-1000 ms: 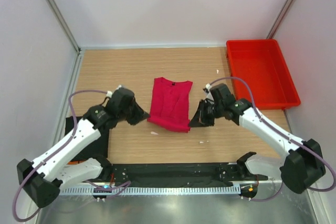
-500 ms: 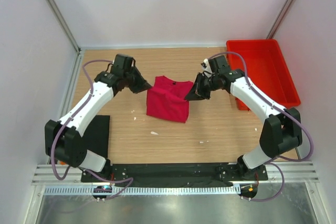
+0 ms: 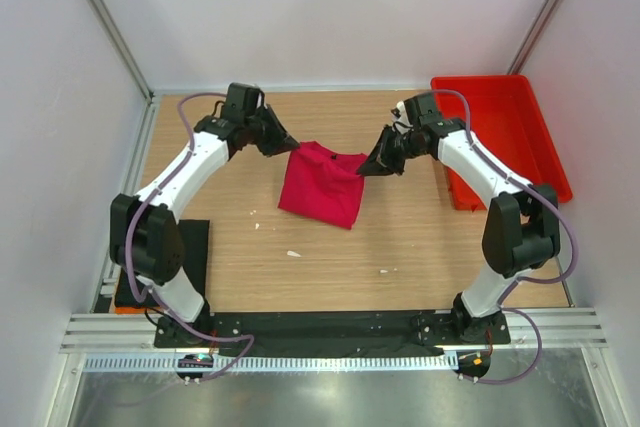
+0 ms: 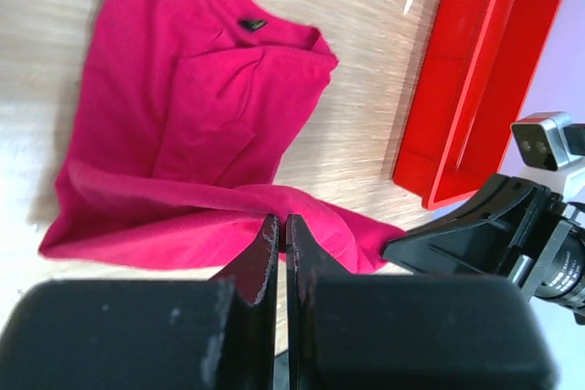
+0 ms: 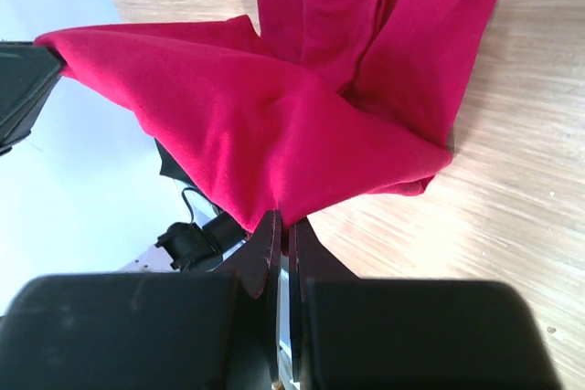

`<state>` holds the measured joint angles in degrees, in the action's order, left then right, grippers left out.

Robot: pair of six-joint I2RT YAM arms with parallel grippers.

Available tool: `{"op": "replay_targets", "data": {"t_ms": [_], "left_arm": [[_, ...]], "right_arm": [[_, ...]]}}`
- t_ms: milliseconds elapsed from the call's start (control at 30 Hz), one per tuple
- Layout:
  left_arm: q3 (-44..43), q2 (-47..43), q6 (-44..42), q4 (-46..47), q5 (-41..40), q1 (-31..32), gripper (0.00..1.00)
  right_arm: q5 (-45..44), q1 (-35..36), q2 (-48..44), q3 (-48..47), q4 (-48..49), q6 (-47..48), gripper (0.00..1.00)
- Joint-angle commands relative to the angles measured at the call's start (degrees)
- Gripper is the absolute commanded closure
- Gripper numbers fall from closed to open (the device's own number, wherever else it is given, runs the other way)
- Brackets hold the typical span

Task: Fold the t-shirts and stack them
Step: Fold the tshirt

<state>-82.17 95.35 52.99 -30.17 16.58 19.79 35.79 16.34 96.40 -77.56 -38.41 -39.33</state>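
The t-shirt's shoulder (image 3: 360,157) beside the collar is outward of and below my right gripper, so I will lower and release the hem corner there next.
The crimson-pink t-shirt (image 3: 320,185) lies in the middle of the wooden table, its near hem lifted and carried over toward the collar. My left gripper (image 3: 291,145) is shut on the hem's left corner (image 4: 281,224). On the right corner (image 5: 281,218) my right gripper (image 3: 367,166) is shut, and the cloth hangs taut between the two. The collar with its black label (image 4: 253,24) shows in the left wrist view. A black t-shirt (image 3: 198,243) lies at the table's left edge, partly hidden by the left arm.
A rigid red tray (image 3: 497,142) stands at the far right, close to the right arm's forearm, and also shows in the left wrist view (image 4: 475,70). White walls with metal posts close in the table. Small white scraps (image 3: 294,253) lie on the wood.
Both grippers have moved from the shirt's near edge toward the far side, carrying the hem up and over. The shirt now looks shorter, folded on itself.
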Motion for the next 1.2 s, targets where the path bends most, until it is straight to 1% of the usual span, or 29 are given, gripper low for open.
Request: {"op": "replay_targets", "data": {"t_ms": [0, 233, 300, 333, 367, 400, 433, 467, 500, 533, 567, 600, 633, 667, 700, 733, 767, 800, 833, 900, 933, 1000, 1100, 1167], "left_arm": [[-4.66, 1.59, -2.63, 4.07, 3.19, -0.54, 1.0], [-6.42, 5.81, -4.56, 5.12, 3.46, -1.95, 1.0], [-7.04, 8.52, -5.7, 7.31, 3.9, -2.65, 0.99], [-7.3, 9.93, -6.49, 10.02, 4.94, -2.83, 0.99], [-9.13, 11.94, -7.63, 10.83, 4.87, -2.92, 0.98], [-10.37, 16.14, -9.03, 12.06, 4.78, -3.09, 0.94], [-12.12, 19.4, -14.09, 13.72, 5.48, -3.18, 0.89], [-17.53, 22.13, -16.23, 12.61, 3.31, -3.27, 0.84], [-19.67, 24.68, -18.52, 12.94, 2.07, -3.27, 0.81], [-22.22, 29.75, -22.45, 12.95, 1.62, -3.27, 0.79], [-26.51, 31.55, -22.93, 12.69, -1.69, -3.27, 0.72], [-28.9, 33.39, -22.93, 12.16, -1.03, -3.62, 0.69], [-31.97, 34.97, -23.02, 8.07, -0.33, -3.97, 0.68], [-34.17, 34.38, -23.46, 6.72, -2.67, -3.97, 0.64], [-33.24, 32.98, -23.72, 6.71, -3.82, -4.06, 0.62], [-31.66, 29.4, -23.9, 8.01, -4.1, -4.15, 0.62], [-28.69, 27.89, -24.07, 8.29, -4.36, -4.15, 0.62], [-27.53, 26.57, -23.73, 7.94, -4.71, -4.23, 0.62], [-24.99, 24.12, -23.38, 6.81, -3.76, -4.23, 0.62], [-21.3, 21.91, -24.42, 6.62, 0.44, -4.06, 0.56], [-17.19, 21.03, -25.04, 7.75, 2.13, -4.06, 0.55], [-13.91, 19.44, -25.75, 8.29, 3.28, -4.06, 0.55], [-9.43, 18.47, -25.92, 6.8, 3.99, -3.88, 0.58], [-5.13, 17.77, -25.4, 8.02, 4.6, -3.8, 0.62]], "right_arm": [[1.65, -0.6, 0.19, -3.39, 1.93, -0.04, 0.99], [1.39, -2.45, 3.7, -4.71, 5.01, 0.22, 0.98], [0.51, -2.98, 5.37, -4.62, 8.24, 0.22, 0.97], [-0.19, -3.76, 6.07, -4.44, 9.75, 0.83, 0.96], [-2.98, -4.12, 8.08, -4.09, 11.5, 1.53, 0.95], [-4.57, -4.73, 9.15, -3.74, 15.43, 1.89, 0.95], [-5.29, -5.78, 10.64, -3.3, 18.87, 2.41, 0.95], [-9.12, -7.1, 12.04, -3.47, 22.29, 3.46, 0.93], [-10.46, -8.07, 16.15, -4.78, 25.37, 5.65, 0.8], [-11.52, -8.69, 18.01, -6.62, 25.49, 8.19, 0.72], [-13.36, -10.43, 19.6, -10.82, 24.28, 9.18, 0.62], [-12.33, -11.15, 21.27, -12.77, 21.65, 8.58, 0.62], [-11.8, -11.59, 21.11, -14.18, 21.45, 8.13, 0.62], [-12.58, -11.59, 20.67, -15.07, 19.1, 9.44, 0.55], [-12.94, -11.59, 19.8, -16.12, 17.25, 10.32, 0.5], [-13.37, -11.59, 19.1, -17.35, 15.67, 11.02, 0.46], [-13.29, -11.59, 18.57, -17.45, 13.3, 11.9, 0.44], [-12.86, -11.5, 18.04, -17.45, 12.23, 12.0, 0.43], [-12.33, -11.42, 16.73, -16.32, 11.87, 11.91, 0.43], [-11.27, -10.98, 15.14, -14.38, 13.44, 12.08, 0.34], [-9.96, -10.63, 14.35, -12.29, 14.32, 12.17, 0.32], [-8.37, -10.1, 14.43, -11.13, 14.77, 12.52, 0.3], [-8.37, -9.66, 15.05, -9.2, 14.33, 12.0, 0.31], [-8.28, -9.22, 13.65, -6.04, 15.56, 11.38, 0.3]]}}
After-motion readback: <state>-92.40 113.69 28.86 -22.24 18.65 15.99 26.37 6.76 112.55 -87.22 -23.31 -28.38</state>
